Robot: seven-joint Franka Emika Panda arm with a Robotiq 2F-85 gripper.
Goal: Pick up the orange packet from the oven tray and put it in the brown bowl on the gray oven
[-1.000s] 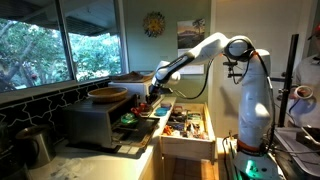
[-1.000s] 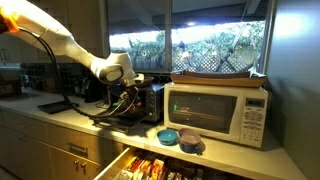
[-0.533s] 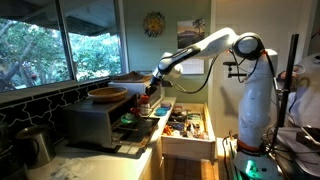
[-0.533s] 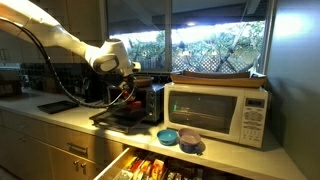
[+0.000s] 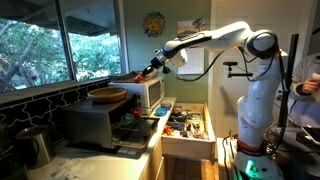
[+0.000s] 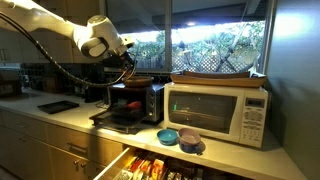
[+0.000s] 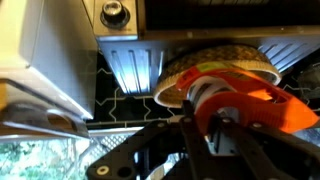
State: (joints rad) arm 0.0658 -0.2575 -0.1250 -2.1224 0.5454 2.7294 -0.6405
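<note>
The packet still hangs above and beside the brown bowl, so my gripper should next move outward over the open middle of the bowl. Then it should go down to let go of the orange packet.
My gripper is shut on the orange packet and holds it in the air above the gray oven. The orange packet shows as a small orange spot at the fingertips in an exterior view. The brown bowl sits on top of the oven, below the gripper and a little to the side. The wrist view shows the bowl just beyond the orange packet and my gripper. The gripper also hangs above the bowl and oven. The dark oven tray lies in front of the oven.
A white microwave stands beside the oven, with a board on top. Small blue bowls sit on the counter in front of it. An open drawer full of packets juts out below. Windows run behind the counter.
My gripper has risen from the oven tray with the orange packet in it and moved up over the oven top, toward the bowl.
</note>
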